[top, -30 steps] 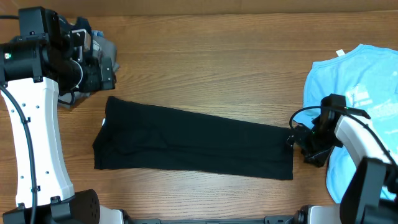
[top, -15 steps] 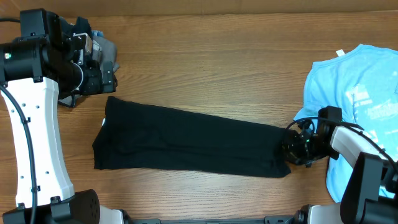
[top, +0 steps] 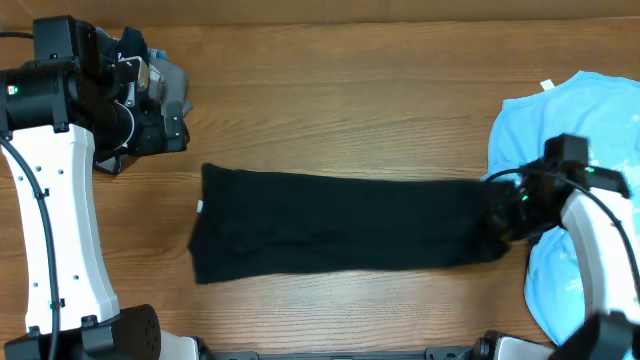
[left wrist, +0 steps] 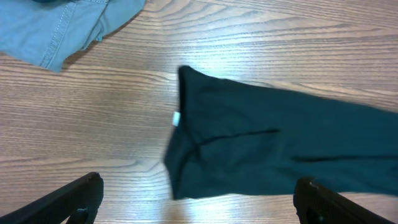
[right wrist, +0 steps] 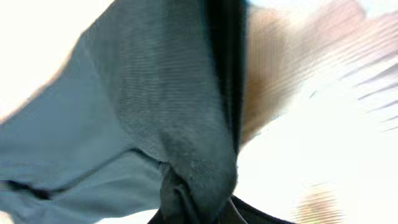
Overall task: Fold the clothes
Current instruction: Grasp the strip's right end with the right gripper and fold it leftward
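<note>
The right gripper will next move the T-shirt's end that it holds to the left in the overhead view, over the T-shirt's middle (top: 345, 223), because the T-shirt still lies long across the table.
The clothes, a black T-shirt (top: 340, 225), lie folded into a long narrow strip across the middle of the wooden table. My right gripper (top: 500, 215) is shut on the strip's right end. In the right wrist view the dark fabric (right wrist: 168, 112) bunches into that gripper (right wrist: 199, 211) and is blurred. My left gripper (top: 165, 120) hangs open above the table's far left, apart from the shirt. In the left wrist view the shirt's left end (left wrist: 280, 143), with a small white label (left wrist: 176, 119), lies ahead of the open left gripper (left wrist: 198, 186).
A light blue T-shirt (top: 580, 150) is spread at the right edge, under and behind my right arm. A grey garment (top: 165, 75) lies at the far left corner, also in the left wrist view (left wrist: 56, 25).
My right gripper closed on the shirt's right end and dragged the whole strip to the right, straightening it. The left arm has not moved.
</note>
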Motion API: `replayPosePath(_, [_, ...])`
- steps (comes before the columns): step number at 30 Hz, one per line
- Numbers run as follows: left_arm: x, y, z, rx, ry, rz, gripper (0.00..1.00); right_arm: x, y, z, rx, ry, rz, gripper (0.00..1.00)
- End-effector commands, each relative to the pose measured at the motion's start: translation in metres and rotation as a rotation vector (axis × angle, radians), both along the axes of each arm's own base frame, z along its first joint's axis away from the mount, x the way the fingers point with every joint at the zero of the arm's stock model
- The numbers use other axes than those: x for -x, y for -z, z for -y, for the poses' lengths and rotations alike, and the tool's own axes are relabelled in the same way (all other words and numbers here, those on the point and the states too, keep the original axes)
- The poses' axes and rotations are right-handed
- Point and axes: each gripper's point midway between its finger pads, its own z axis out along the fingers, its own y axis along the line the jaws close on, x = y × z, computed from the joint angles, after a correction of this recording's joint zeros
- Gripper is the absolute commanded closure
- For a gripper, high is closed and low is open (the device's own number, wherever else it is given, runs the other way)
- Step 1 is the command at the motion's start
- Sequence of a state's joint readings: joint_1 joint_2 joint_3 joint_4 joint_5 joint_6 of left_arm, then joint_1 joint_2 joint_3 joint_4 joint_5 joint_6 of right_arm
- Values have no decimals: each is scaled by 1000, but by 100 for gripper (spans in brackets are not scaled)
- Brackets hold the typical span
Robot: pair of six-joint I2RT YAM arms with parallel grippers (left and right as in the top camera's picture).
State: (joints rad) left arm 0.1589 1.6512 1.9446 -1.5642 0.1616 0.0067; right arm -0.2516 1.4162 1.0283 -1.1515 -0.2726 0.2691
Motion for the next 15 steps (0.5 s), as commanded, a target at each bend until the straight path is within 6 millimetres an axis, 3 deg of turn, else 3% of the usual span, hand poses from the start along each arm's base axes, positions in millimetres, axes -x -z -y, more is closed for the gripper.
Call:
replayPosePath(1, [1,-4,3,7,14,14,0,-10,-33,-5,56,-26,99,96])
replayPosePath(8, [0,-4,3,6,14,16,0,-9,-30,-70,28,-156,97,96])
replayPosePath(15, [2,-4,4,11,15,11,0,-24,-6,-139,-1,-219,116,96])
